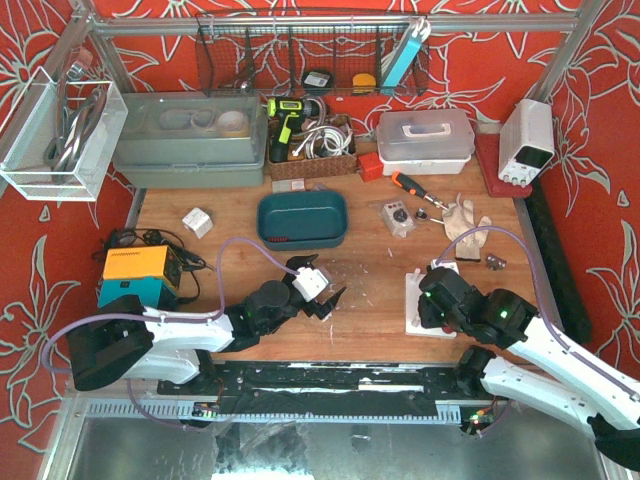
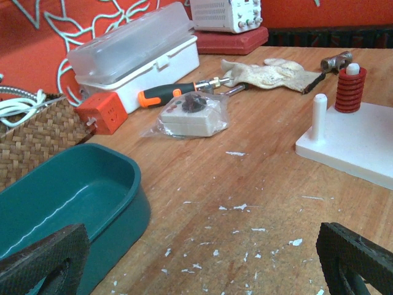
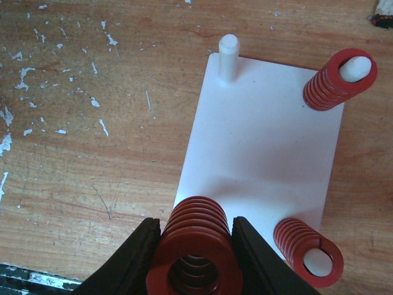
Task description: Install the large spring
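I will lower my right gripper toward the plate's near corner [image 1: 412, 328] below it and let go of the large red spring, because the spring is held above the white base plate.
The large red spring [image 3: 195, 246] is clamped upright between the black fingers of my right gripper [image 3: 195, 226], over the near left corner of the white base plate [image 3: 264, 141]. I cannot tell whether a peg is inside it. Two other red springs [image 3: 336, 80] [image 3: 307, 252] sit on pegs along the plate's right side. One white peg [image 3: 228, 55] at the far left corner is bare. In the top view my right gripper [image 1: 432, 300] hangs over the plate [image 1: 412, 318]. My left gripper [image 1: 325, 300] [image 2: 199, 264] is open and holds nothing, above bare wood to the left of the plate [image 2: 362, 141].
A teal tray [image 1: 302, 218] lies behind my left gripper, close on its left in the left wrist view [image 2: 61, 196]. A bagged white part [image 1: 398, 217], a screwdriver [image 1: 415, 187] and a glove [image 1: 468, 222] lie behind the plate. An orange and blue device [image 1: 135, 275] stands at the left.
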Controlling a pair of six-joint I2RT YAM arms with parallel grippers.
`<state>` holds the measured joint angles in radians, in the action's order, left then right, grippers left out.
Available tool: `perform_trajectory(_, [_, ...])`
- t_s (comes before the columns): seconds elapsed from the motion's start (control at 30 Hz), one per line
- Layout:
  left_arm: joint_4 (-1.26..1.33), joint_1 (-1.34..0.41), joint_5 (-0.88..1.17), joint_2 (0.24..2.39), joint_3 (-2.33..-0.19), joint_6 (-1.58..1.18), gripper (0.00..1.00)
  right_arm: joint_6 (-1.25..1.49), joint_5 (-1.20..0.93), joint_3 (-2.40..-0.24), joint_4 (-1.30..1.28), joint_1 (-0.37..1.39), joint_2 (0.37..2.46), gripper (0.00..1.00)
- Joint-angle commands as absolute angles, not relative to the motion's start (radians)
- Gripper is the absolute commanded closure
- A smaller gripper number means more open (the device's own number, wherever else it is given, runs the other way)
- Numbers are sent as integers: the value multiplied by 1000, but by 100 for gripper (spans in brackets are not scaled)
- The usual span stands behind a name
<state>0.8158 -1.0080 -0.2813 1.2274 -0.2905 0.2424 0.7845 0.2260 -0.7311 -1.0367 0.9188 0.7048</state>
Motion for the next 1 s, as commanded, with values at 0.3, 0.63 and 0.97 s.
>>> perform_trajectory(0.3, [827, -1009, -301, 1211, -308, 239, 0, 822, 175, -673, -952, 921, 731, 100])
perform_trajectory(0.63, [825, -1009, -302, 1215, -309, 241, 0, 823, 194, -635, -941, 922, 740, 100])
perform_trajectory(0.97, [826, -1009, -301, 1218, -309, 241, 0, 801, 224, -698, -987, 921, 724, 100])
